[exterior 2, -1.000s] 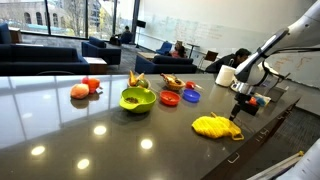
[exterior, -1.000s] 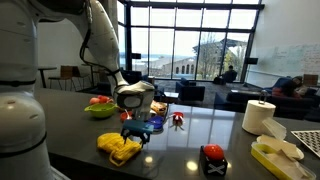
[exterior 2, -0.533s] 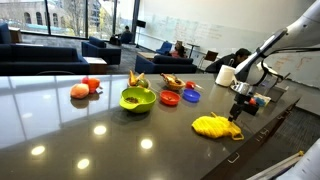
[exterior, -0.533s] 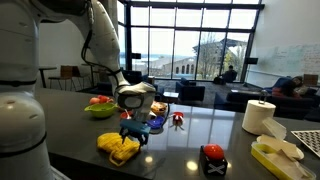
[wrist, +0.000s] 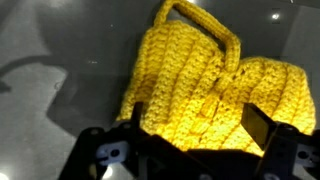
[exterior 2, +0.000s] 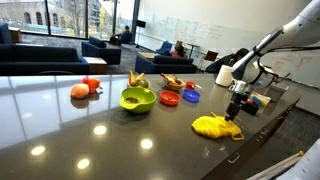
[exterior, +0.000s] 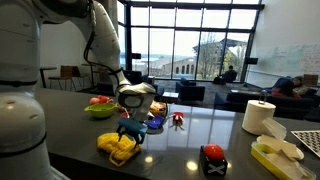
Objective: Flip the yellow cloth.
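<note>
My open fingers straddle the near part of the cloth (exterior: 119,147), so my gripper will next stay low, shift slightly left in the wrist view and close on that edge of the cloth.
The yellow cloth (exterior: 119,147) lies crumpled on the dark glossy table (exterior: 190,140) near its front edge; it also shows as a ribbed yellow heap (exterior 2: 215,126) at the table's edge. In the wrist view the yellow cloth (wrist: 205,90) fills the middle, knitted and bumpy, with a loop at its far end. My gripper (exterior: 130,134) hangs just above the cloth, fingers pointing down. It is open: the two dark fingers (wrist: 262,124) stand wide apart over the cloth, one on each side of its near part. The gripper (exterior 2: 233,115) shows nothing held.
A green bowl (exterior 2: 137,98) and red fruit (exterior 2: 85,89) stand further back, with small red and blue dishes (exterior 2: 181,96). A white paper towel roll (exterior: 259,116), a pale yellow tray (exterior: 277,152) and a red-and-black object (exterior: 213,158) sit near the front edge.
The gripper has moved level toward the yellow cloth and stayed open. The cloth has not moved.
</note>
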